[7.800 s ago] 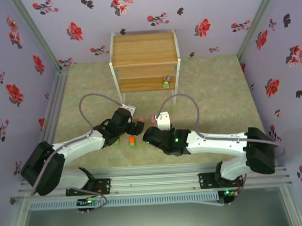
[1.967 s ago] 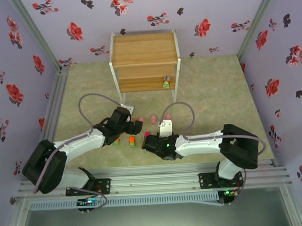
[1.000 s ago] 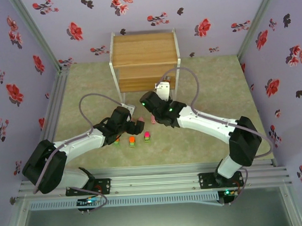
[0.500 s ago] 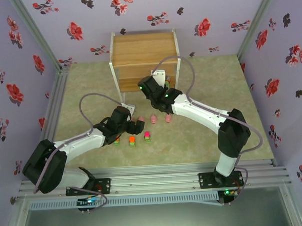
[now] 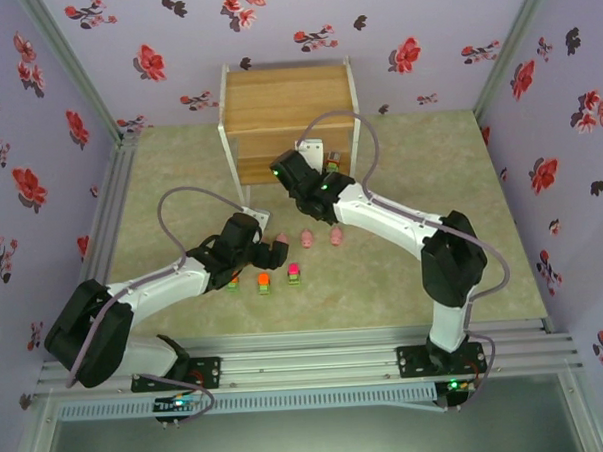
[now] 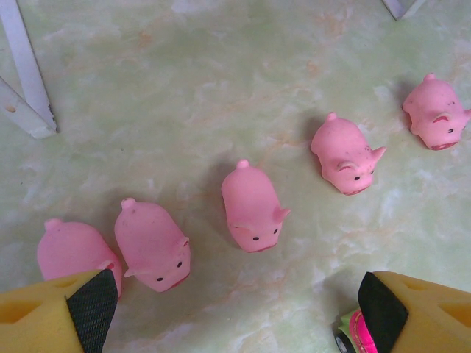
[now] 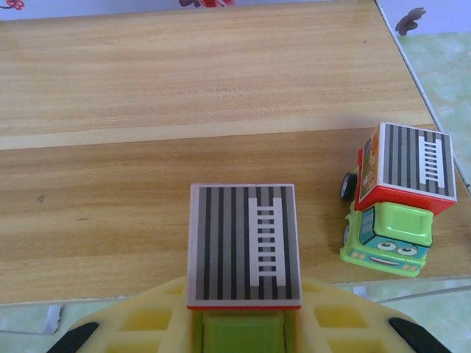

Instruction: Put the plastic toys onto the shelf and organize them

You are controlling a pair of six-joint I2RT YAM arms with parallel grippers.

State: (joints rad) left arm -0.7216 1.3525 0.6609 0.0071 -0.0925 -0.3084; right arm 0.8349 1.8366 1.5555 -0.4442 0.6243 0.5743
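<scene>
My right gripper is due to move outward and down to the bare wood (image 7: 310, 180) beside the standing truck next, since the green truck still hangs over the shelf's front edge.
My right gripper (image 7: 239, 327) is shut on a green toy truck with a grey striped top (image 7: 243, 243). It holds the truck over the front edge of the lower tier of the wooden shelf (image 7: 147, 81). A second truck (image 7: 396, 198) stands on that tier to the right. From above, the right gripper (image 5: 314, 158) is at the shelf (image 5: 288, 96). My left gripper (image 6: 237, 309) is open, low over the floor. Several pink pigs lie ahead of it, one in the middle (image 6: 252, 206). A magenta-topped truck (image 6: 352, 334) peeks out by its right finger.
Three more trucks (image 5: 263, 282) stand in a row on the floor near the left gripper (image 5: 276, 251), with pigs (image 5: 335, 237) behind them. A white shelf leg (image 6: 26, 81) rises at the left of the left wrist view. Floral walls enclose the mat.
My right arm has swung from above the floor toys up to the shelf's lower tier, carrying the grey-topped truck. The left arm has not moved.
</scene>
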